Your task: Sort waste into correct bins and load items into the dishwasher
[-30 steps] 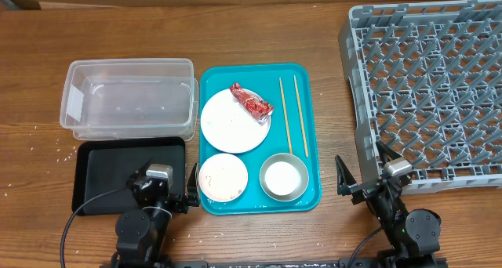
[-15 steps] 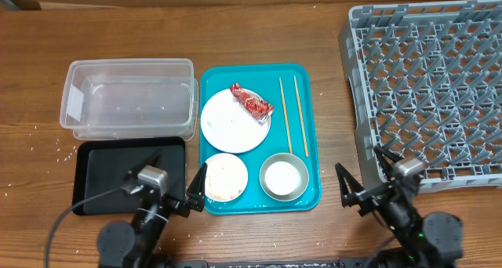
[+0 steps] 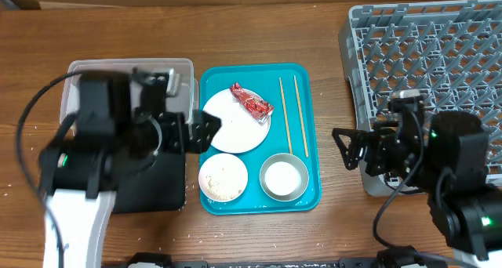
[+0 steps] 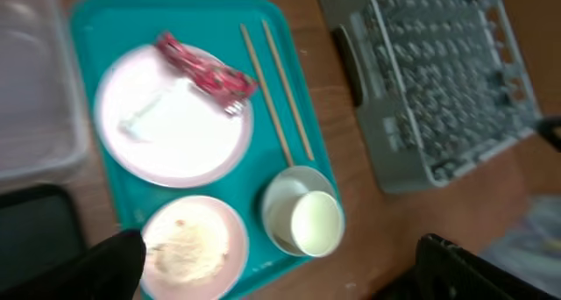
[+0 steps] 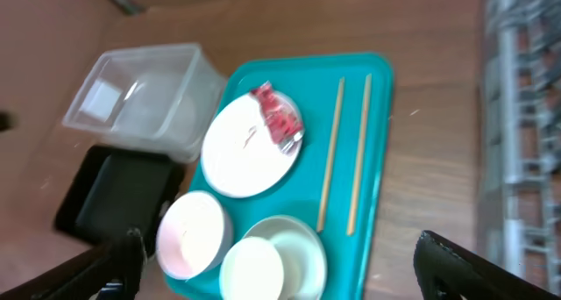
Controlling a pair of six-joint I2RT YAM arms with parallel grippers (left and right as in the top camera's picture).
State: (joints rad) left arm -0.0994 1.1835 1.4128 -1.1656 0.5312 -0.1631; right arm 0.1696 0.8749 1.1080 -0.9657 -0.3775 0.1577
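Observation:
Next, my left gripper moves down, to the right in the overhead view and back, onto the cup's rim (image 3: 267,178) (image 4: 294,221) beside the rice bowl, since the cup's opening faces up.
A red wrapper (image 3: 251,101) lies on the white plate (image 3: 231,127) in the teal tray (image 3: 311,88), beside two chopsticks (image 3: 292,115). A bowl holding rice (image 3: 223,176) and a bowl holding a cup (image 3: 284,178) sit at the tray's front. The grey rack (image 3: 439,64) is at the right. My left gripper (image 3: 205,131) is open and empty above the plate's left edge. My right gripper (image 3: 345,148) is open and empty between tray and rack. The left wrist view shows the wrapper (image 4: 206,72), and the right wrist view shows it too (image 5: 279,120). No tissue shows.
The left arm covers most of the clear tub (image 3: 182,65) and the black tray (image 3: 161,186); both show in the right wrist view, tub (image 5: 140,98) and black tray (image 5: 118,195). Loose rice grains (image 3: 31,131) dot the table's left edge.
Both arms have risen from the front edge and moved up over the table. The left now hangs over the tub and black tray, the right beside the rack's front left corner.

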